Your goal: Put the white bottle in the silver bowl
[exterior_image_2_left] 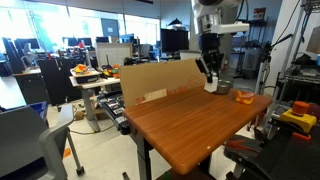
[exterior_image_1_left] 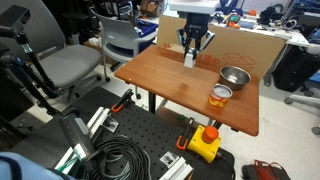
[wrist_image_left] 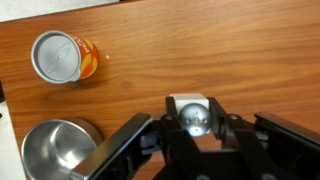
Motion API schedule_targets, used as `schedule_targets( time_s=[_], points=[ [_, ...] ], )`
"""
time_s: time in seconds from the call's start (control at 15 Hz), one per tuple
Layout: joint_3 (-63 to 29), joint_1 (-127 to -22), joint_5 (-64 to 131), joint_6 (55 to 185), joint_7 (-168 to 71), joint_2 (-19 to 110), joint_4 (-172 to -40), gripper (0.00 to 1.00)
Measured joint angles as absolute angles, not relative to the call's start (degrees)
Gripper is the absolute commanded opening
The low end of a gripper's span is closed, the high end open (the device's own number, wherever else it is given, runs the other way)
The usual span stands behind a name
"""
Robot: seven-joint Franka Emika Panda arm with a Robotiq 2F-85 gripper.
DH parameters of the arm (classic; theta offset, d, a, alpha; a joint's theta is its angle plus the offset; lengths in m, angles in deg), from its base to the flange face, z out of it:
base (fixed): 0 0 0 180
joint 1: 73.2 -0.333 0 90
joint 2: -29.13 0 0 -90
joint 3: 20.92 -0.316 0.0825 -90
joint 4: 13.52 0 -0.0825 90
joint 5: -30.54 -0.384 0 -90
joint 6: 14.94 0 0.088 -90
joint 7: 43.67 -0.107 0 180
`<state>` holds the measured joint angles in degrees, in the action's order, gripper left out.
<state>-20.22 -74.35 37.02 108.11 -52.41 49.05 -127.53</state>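
The silver bowl is empty, so I will carry the bottle with my gripper over the bowl's open middle next, then lower the bottle inside and let go.
My gripper [exterior_image_1_left: 191, 48] is shut on the white bottle [exterior_image_1_left: 189, 59] near the far edge of the wooden table [exterior_image_1_left: 170, 85]. In the wrist view the bottle [wrist_image_left: 190, 103] sits between my two fingers [wrist_image_left: 193, 118], seen from above. It is held clear of the tabletop. The silver bowl [exterior_image_1_left: 235, 76] stands empty toward the table's right side; in the wrist view it [wrist_image_left: 55, 150] is at the lower left, apart from the gripper. In an exterior view the gripper [exterior_image_2_left: 210, 74] holds the bottle [exterior_image_2_left: 211, 86] at the table's far end.
An orange cup-like container [exterior_image_1_left: 220, 96] with a pale rim stands next to the bowl; the wrist view shows it [wrist_image_left: 62, 56] at upper left. A cardboard panel [exterior_image_1_left: 245, 45] lines the table's back edge. Chairs [exterior_image_1_left: 70, 65], cables [exterior_image_1_left: 125, 160] and a yellow box [exterior_image_1_left: 205, 143] surround the table.
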Motion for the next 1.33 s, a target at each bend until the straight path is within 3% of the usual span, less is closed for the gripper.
schedule_targets(
  time_s=[0.67, 1.33],
  points=[
    [-16.35, -65.76, 30.2, 102.47, -48.41, 51.51, -116.87, 0.1],
    [-13.9, -63.41, 30.08, 94.75, -51.12, 65.5, -101.58, 0.1]
  ],
)
